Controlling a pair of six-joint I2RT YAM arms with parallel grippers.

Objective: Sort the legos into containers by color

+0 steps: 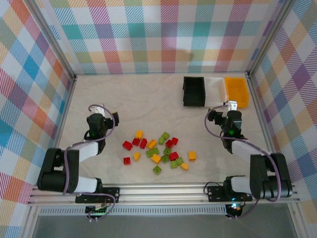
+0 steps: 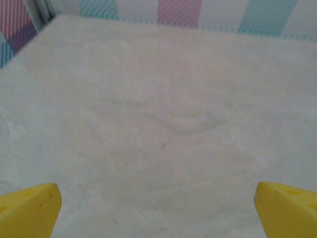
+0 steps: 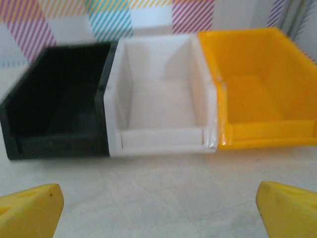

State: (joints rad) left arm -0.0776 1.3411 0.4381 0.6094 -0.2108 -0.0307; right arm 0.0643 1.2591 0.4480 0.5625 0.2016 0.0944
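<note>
I should next move my right gripper outward, then down over the joined sides between the black [image 1: 194, 91] and white bins. Its open fingers are wider than that narrow pair of sides.
Several legos [image 1: 158, 148] in red, lime green and yellow-orange lie scattered on the middle of the table, between the two arms. The containers stand in a joined row at the back right: black [image 1: 194, 91], white [image 1: 214, 90], orange-yellow [image 1: 237, 90]. My right gripper [image 1: 225, 110] hovers just in front of them, open. From the right wrist I look into the black bin [image 3: 59, 114], white bin [image 3: 158, 99] and orange-yellow bin [image 3: 257, 94], all without bricks inside, with the gripper [image 3: 159, 198] holding nothing. Left of the pile my left gripper [image 1: 104, 113] is open over bare cloth, yellow fingertips [image 2: 29, 208] wide apart.
Checked walls [image 1: 148, 34] close the table on three sides, with metal corner posts [image 1: 74, 74]. An aluminium rail [image 1: 163, 193] carrying both arm bases runs along the near edge. The white cloth [image 2: 158, 109] reaches the back wall ahead of the left gripper.
</note>
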